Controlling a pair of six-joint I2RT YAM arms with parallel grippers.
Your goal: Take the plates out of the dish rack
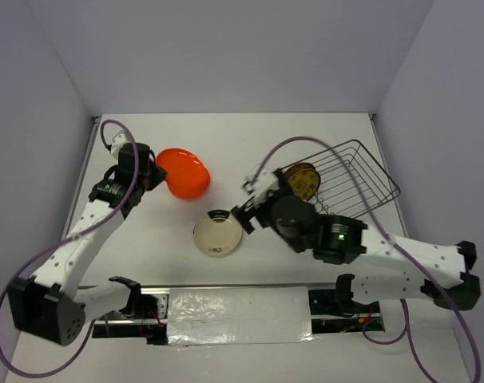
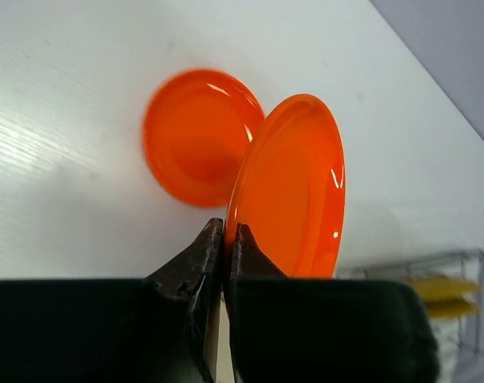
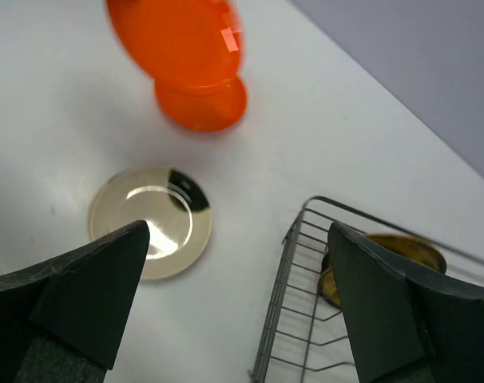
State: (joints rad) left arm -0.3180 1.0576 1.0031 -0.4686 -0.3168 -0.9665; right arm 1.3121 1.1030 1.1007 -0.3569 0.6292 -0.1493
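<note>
Two yellow plates are still in the rack, so I will swing my right gripper outward, down and to the right in the top view, onto the right-hand yellow plate's far rim [image 1: 312, 167].
My left gripper [image 2: 226, 227] [image 1: 156, 177] is shut on the rim of an orange-red plate [image 2: 294, 187] [image 1: 184, 169] and holds it on edge just above the table at the back left. A second orange-red plate lies on the table beside it. The cream plate [image 1: 218, 233] [image 3: 150, 222] lies flat on the table at centre front. My right gripper [image 3: 238, 227] [image 1: 246, 203] hangs open and empty between that plate and the dish rack [image 1: 362, 171] [image 3: 287, 264]. Two yellow plates with dark pattern [image 1: 300, 180] [image 3: 402, 243] stand in the rack's left end.
A clear plastic sheet [image 1: 238, 315] covers the near edge between the arm bases. Purple cables loop over both arms. Grey walls close the table at the back and sides. The rack's corner [image 2: 434, 267] shows low right in the left wrist view.
</note>
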